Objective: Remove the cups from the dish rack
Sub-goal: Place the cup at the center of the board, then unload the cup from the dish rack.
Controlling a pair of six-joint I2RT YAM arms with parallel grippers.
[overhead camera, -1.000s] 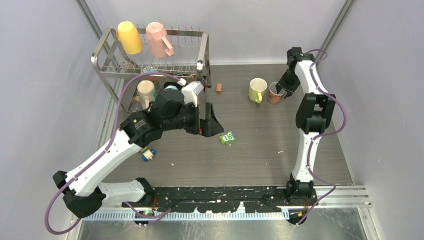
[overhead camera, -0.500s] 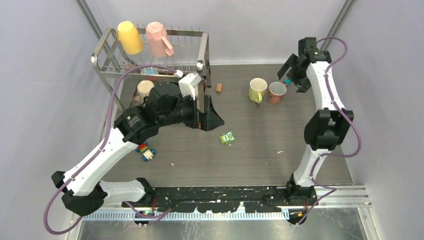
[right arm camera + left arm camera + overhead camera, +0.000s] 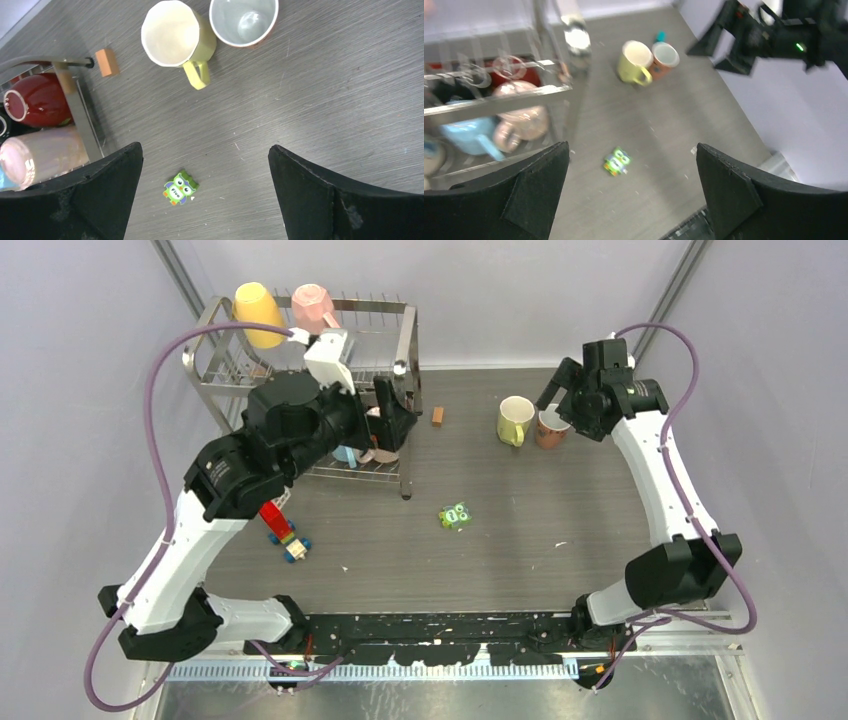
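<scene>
The pink cup's handle [image 3: 331, 320] sticks out clear of the yellow cup [image 3: 258, 313]. So my left gripper will swing outward and to the left in the top view next, onto that handle.
The dish rack [image 3: 372, 307] stands at the back left, with a yellow cup [image 3: 258, 313] and a pink cup [image 3: 314, 306] upside down on its top prongs. Its lower tier holds a light blue cup [image 3: 468, 137], a pinkish cup [image 3: 522, 116] and a dark red cup [image 3: 39, 99]. A lime cup [image 3: 515, 420] and an orange cup [image 3: 551, 426] stand upright on the table, side by side. My left gripper [image 3: 397, 412] hangs open and holds nothing, by the rack's front right corner. My right gripper [image 3: 560, 398] is open, with nothing in it, above the two table cups.
A green owl block [image 3: 180, 187] lies mid-table. A small orange block [image 3: 106, 62] sits near the rack's right post [image 3: 75, 107]. Coloured toy bricks [image 3: 282, 528] lie in front of the rack, under my left arm. Grey walls close in on both sides.
My right gripper opened, left the orange cup standing beside the lime one and rose away. My left arm rose higher by the rack's front right corner.
</scene>
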